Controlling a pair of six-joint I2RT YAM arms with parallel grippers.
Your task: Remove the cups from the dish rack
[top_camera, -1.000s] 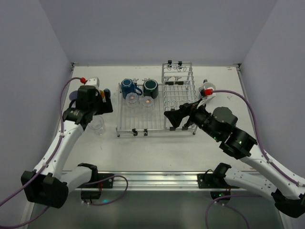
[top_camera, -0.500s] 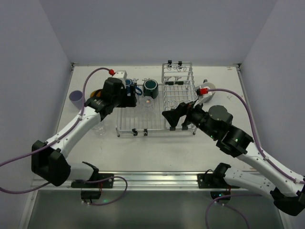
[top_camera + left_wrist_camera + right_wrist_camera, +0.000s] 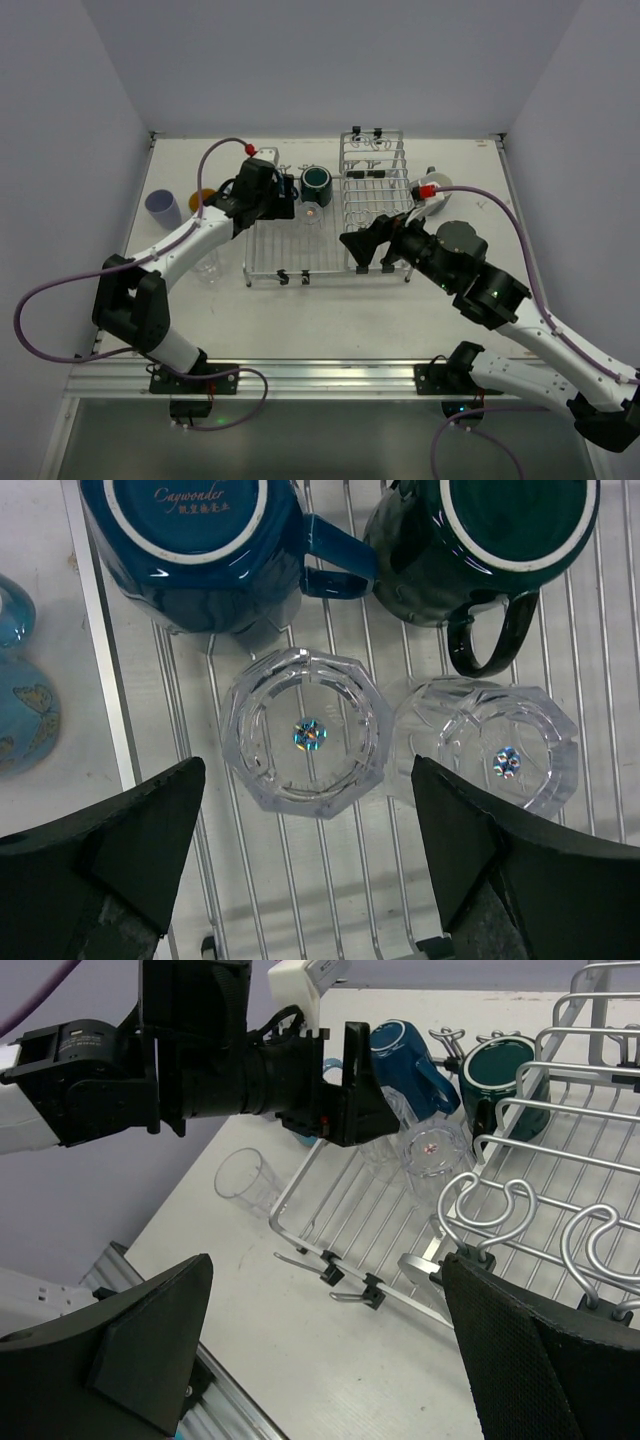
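Observation:
I will lower my left gripper next, move it gently outward around the glass by the blue mug and close it, because that glass is below the fingers and farther outward.
The silver wire dish rack [image 3: 300, 245] holds an upturned blue mug [image 3: 190, 540], a dark green mug [image 3: 500, 540] and two upturned clear glasses [image 3: 308, 730] [image 3: 495, 750] on its flat grid. My left gripper [image 3: 300, 865] is open and empty, hovering above the left glass with a finger on either side of it; in the top view the left gripper [image 3: 278, 205] covers the blue mug. My right gripper [image 3: 362, 245] is open and empty at the front of the raised tined section [image 3: 375, 185]. The green mug [image 3: 317, 181] and one glass [image 3: 311, 212] show from above.
On the table left of the rack stand a lavender tumbler [image 3: 163, 208], a clear glass [image 3: 207, 265] and a light-blue mug [image 3: 20, 700]. The clear glass also shows in the right wrist view [image 3: 245, 1180]. Walls close in both sides and the back.
My left arm has swung right from the table's left side to above the rack's flat grid, gripper open over the left glass. The right arm has barely moved.

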